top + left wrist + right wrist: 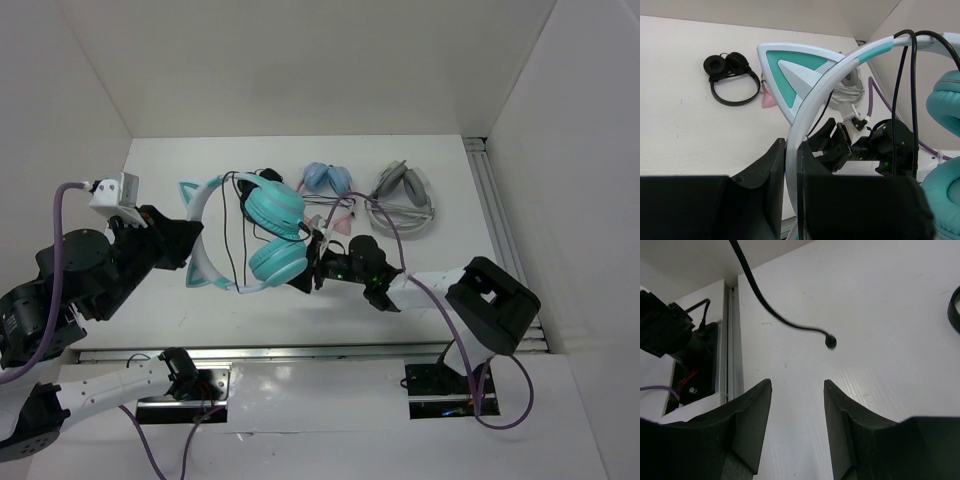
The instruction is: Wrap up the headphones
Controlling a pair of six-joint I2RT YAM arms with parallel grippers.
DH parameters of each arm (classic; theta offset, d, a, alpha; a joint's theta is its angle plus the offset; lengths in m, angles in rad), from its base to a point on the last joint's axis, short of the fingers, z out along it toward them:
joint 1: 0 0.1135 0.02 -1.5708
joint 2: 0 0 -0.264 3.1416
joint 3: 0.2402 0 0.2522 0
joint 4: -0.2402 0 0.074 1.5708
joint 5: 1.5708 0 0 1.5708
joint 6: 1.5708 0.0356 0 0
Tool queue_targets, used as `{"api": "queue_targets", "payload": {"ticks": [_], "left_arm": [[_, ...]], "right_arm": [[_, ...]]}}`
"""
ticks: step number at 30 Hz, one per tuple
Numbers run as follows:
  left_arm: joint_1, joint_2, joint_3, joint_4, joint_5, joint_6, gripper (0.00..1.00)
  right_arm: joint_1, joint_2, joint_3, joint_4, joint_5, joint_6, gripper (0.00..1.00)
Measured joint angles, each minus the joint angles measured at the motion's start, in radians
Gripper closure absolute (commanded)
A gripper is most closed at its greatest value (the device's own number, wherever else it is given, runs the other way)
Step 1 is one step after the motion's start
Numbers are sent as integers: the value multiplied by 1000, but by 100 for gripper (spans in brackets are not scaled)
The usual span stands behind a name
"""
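Note:
The cable's plug end still hangs just beyond my right gripper's open fingers. My right gripper will next move outward and tilt its open fingers up onto that end.
The teal headphones (277, 232) are held up off the table, both cups near the centre. The pale headband (203, 215) carries two cat ears (790, 75). My left gripper (188, 245) is shut on the headband (792, 150), which stands pinched between the jaws. The thin black cable (240, 225) hangs in loops over the headband (905, 100). Its free end with the plug (830, 341) dangles ahead of my right gripper (797, 382), which is open and empty. In the top view the right gripper (306, 264) sits just right of the lower cup.
A pink pair with blue cups (330, 180) and a grey pair (405, 195) lie at the back. A small black pair (732, 80) lies on the table behind the teal one. A metal rail (500, 230) runs along the right edge.

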Motion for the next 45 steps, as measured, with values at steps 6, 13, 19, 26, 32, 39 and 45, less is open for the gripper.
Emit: {"api": "queue_targets", "payload": {"ticks": [6, 13, 19, 26, 32, 39, 45], "left_arm": [[0, 0, 0, 0, 16, -17, 100], [0, 2, -13, 13, 36, -27, 100], [0, 4, -13, 17, 38, -27, 100], [0, 4, -13, 18, 39, -26, 100], [0, 4, -13, 20, 39, -26, 100], [0, 3, -13, 23, 39, -27, 100], [0, 2, -13, 23, 45, -42, 100]], "right_arm": [[-2, 20, 77, 29, -30, 14, 45], [-7, 92, 125, 71, -40, 27, 45], [-9, 145, 126, 123, -38, 53, 45], [-9, 151, 127, 180, -38, 81, 54], [-9, 176, 128, 216, -38, 93, 57], [-9, 230, 129, 287, -37, 133, 66], [-9, 251, 129, 329, -35, 166, 68]]}}
